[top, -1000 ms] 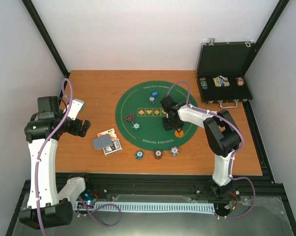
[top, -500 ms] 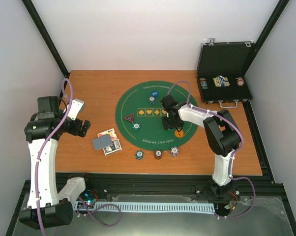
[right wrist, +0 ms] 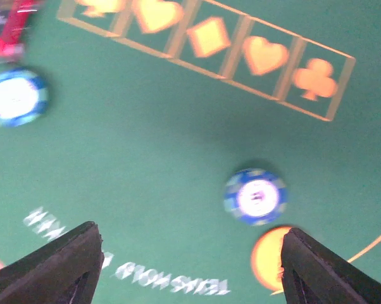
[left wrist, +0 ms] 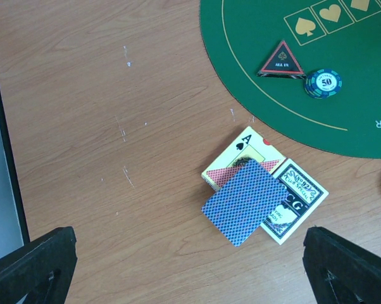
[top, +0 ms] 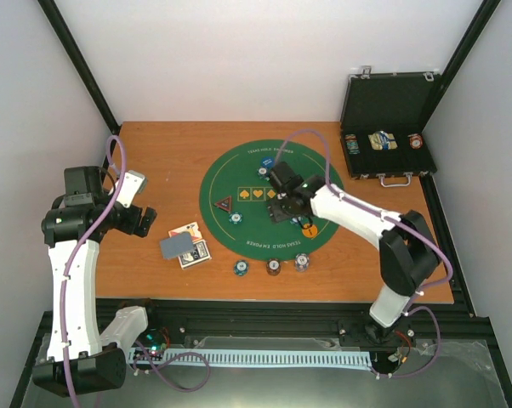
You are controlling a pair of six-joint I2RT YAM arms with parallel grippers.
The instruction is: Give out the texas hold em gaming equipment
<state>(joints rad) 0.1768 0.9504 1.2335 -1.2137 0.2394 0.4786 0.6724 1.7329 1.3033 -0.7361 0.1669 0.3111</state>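
Note:
I'll move my right gripper back past the mat's near edge, down around the middle chip stack, still on the wood.
The round green mat (top: pixel 247 229) carries a black-and-red triangle marker (top: pixel 224 204), a striped chip (top: pixel 236 218) and a blue disc (top: pixel 265 161). My right gripper (top: pixel 281 209) hovers over the mat's middle, open, nothing between its fingers. In the right wrist view (right wrist: pixel 192 253) a blue-and-white chip (right wrist: pixel 255 196) lies flat on the felt beside an orange disc (right wrist: pixel 269 256), just ahead of the right fingertip (right wrist: pixel 304 259). A blue-backed card stack (left wrist: pixel 244 201) rests on two card boxes left of the mat. My left gripper (left wrist: pixel 190 269) is open above bare wood, short of the cards (top: pixel 178 245).
Three chip stacks (top: pixel 274 267) line up on the wood below the mat's near edge. A black hard case (top: pixel 388 102) stands open at the back right with chips and cards inside. The table's front edge (top: pixel 273 300) runs just in front of the stacks.
My right gripper has opened wider and pulled slightly left and away from the blue-and-white chip, which now lies free on the mat. The left arm has stayed still.

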